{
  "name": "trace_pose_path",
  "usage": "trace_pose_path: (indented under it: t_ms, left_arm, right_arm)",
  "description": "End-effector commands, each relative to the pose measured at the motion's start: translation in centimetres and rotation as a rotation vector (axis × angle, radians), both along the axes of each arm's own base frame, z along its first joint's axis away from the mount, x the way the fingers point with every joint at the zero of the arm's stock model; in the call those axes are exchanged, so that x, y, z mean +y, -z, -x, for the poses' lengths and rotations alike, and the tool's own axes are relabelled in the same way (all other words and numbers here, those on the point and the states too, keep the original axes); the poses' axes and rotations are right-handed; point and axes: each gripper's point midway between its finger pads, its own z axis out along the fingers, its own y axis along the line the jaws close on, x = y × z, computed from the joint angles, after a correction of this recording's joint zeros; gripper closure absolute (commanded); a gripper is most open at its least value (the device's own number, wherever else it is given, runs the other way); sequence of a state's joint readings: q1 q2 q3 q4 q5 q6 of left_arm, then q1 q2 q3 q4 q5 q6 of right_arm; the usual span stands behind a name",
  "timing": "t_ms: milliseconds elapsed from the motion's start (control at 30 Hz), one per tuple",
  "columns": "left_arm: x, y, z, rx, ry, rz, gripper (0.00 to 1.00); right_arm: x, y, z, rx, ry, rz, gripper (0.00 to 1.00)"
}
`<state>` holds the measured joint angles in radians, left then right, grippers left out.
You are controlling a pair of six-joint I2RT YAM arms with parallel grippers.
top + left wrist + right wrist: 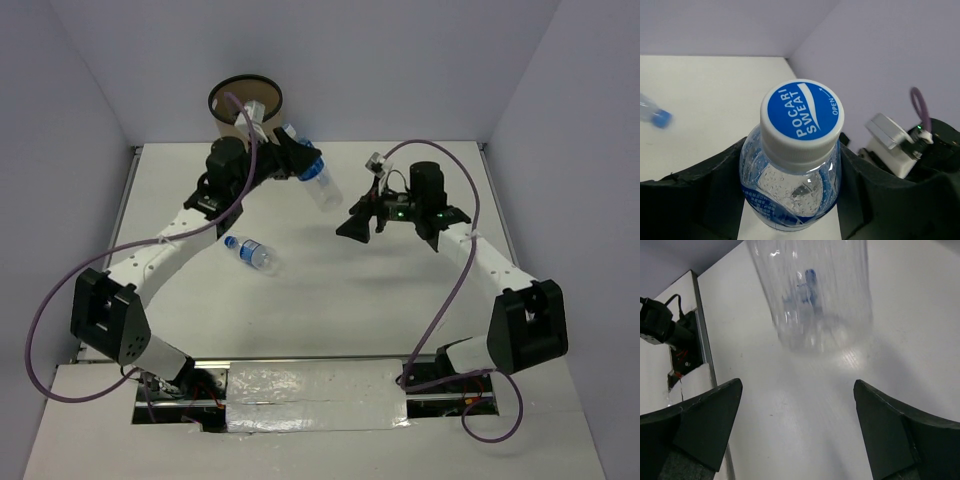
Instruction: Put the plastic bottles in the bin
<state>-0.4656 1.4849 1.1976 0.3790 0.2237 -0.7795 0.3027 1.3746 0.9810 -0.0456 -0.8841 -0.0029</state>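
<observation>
My right gripper lowers outward and to the left in the top view next, to close just above the tabletop beside the tan bin (245, 105), since the gripper is empty.
A clear plastic bottle (320, 183) with a blue label hangs in the air, just right of the tan bin (245, 105) at the back of the table. My left gripper (303, 163) is shut on its body; in the left wrist view both fingers press the sides below the white and blue cap (801, 116). My right gripper (357, 223) stands open a little to the right, apart from that bottle, whose clear base (812, 295) shows beyond its empty fingers (705, 415). A second small bottle (252, 254) lies on its side mid-table, and a third, beside the bin, is blurred at the left edge (655, 116) of the left wrist view.
Grey walls close in the white table (330, 300) on the left, back and right. Purple cables (150, 245) loop off both arms. A strip of foil tape (315, 385) lies between the arm bases at the near edge. The right wrist's camera block (890, 145) sits close to the held bottle.
</observation>
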Motion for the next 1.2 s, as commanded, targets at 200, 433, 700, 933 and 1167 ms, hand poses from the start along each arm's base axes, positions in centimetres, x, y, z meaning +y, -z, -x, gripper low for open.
trace_pose_path:
  t_ms: [200,433,700,933,1167]
  left_arm:
    - [14.1,-13.6,-10.0,-0.298,-0.486,-0.161,1.00]
    - [22.1,-16.4,-15.5,-0.458,-0.841,-0.112,1.00]
    - [23.5,-10.5,-23.6,-0.395,-0.917,-0.172,1.00]
    - [23.1,-7.2,-25.8,-0.331,-0.862,-0.220,0.07]
    - [22.3,-10.5,-22.1,-0.363,-0.786,-0.236,0.01]
  right_arm:
    - [-5.6,-3.4,-3.3,-0.223,-0.056,-0.004,0.00]
    - [-5.6,-2.8,-7.4,-0.169,-0.031,0.014,0.00]
    - [-5.3,-5.1,-15.6,-0.274,0.213,0.065,0.00]
    - [-1.5,-2.6,-25.4,-0.279,0.337,0.236,0.00]
    - [1.4,2.8,-31.0,-0.244,0.385,0.354,0.00]
